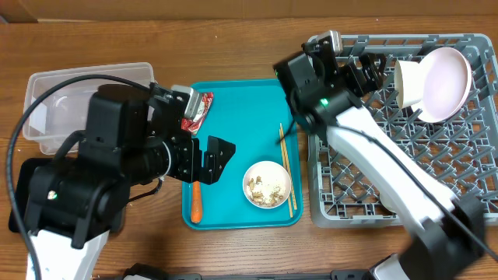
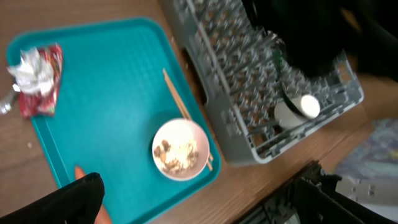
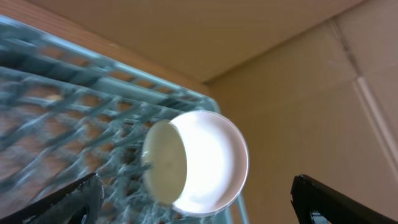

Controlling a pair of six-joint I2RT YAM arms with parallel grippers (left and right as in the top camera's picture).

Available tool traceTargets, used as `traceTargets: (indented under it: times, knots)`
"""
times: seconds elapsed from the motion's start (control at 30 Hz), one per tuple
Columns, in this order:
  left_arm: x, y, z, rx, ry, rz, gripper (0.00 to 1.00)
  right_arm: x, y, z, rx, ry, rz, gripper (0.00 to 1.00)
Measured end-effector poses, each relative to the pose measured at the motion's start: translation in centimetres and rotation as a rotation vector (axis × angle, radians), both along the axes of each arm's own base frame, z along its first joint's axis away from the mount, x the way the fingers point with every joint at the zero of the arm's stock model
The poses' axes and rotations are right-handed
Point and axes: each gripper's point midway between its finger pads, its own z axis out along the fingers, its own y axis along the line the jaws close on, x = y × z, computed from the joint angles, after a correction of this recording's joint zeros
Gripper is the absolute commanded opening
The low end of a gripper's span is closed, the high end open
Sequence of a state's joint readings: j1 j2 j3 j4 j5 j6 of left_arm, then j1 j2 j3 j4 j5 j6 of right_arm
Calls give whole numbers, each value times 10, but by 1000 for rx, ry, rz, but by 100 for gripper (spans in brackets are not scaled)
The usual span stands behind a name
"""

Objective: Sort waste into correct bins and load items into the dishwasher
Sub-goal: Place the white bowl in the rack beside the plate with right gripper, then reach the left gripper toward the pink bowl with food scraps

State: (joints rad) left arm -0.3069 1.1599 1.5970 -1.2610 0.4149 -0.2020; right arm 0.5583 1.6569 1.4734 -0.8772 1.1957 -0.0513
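My left gripper moves down to the white bowl next, to the bowl's rim away from the chopsticks, where empty tray leaves room for the fingers.
On the teal tray, a crumpled red-and-white wrapper [image 1: 198,110] [image 2: 37,78] lies at the far left corner and an orange carrot [image 1: 196,204] [image 2: 81,174] at the near left. A white bowl of rice scraps [image 1: 267,184] [image 2: 180,149] stands beside wooden chopsticks [image 1: 286,167] [image 2: 180,109]. My left gripper [image 1: 214,155] [image 2: 199,211] hangs open over the tray, holding nothing. My right gripper [image 1: 369,71] [image 3: 199,208] is open over the grey dish rack [image 1: 405,171] [image 3: 56,124], just short of a white bowl [image 1: 408,82] [image 3: 165,162] leaning on a pale plate [image 1: 445,84] [image 3: 214,155].
The teal tray [image 1: 241,101] [image 2: 112,93] sits between my arms. A clear tub [image 1: 47,101] stands at the far left. A black tray [image 1: 19,194] lies mostly hidden under my left arm. A small white cup [image 2: 298,109] lies in the rack [image 2: 249,74].
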Motion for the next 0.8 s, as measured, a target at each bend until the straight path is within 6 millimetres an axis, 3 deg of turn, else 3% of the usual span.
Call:
traceTargets:
  times: [0.13,0.3,0.43,0.53,0.67,0.8]
  knots:
    - [1,2,23,-9,-68,12,100,-42,26,12,298,26,137,88]
    - [-4,8,31,3,-87,29,100,-87,62,-12,687,222,238,87]
    - [-19,20,11,67,11,58,98,-118,83,-35,880,388,200,88]
    - [-23,29,-3,119,83,97,82,-131,96,-41,991,447,172,84]
    - [-15,31,-21,157,151,118,77,-136,102,-42,1089,453,108,80]
    - [-5,21,-56,200,230,90,70,-129,89,-41,1167,407,7,80]
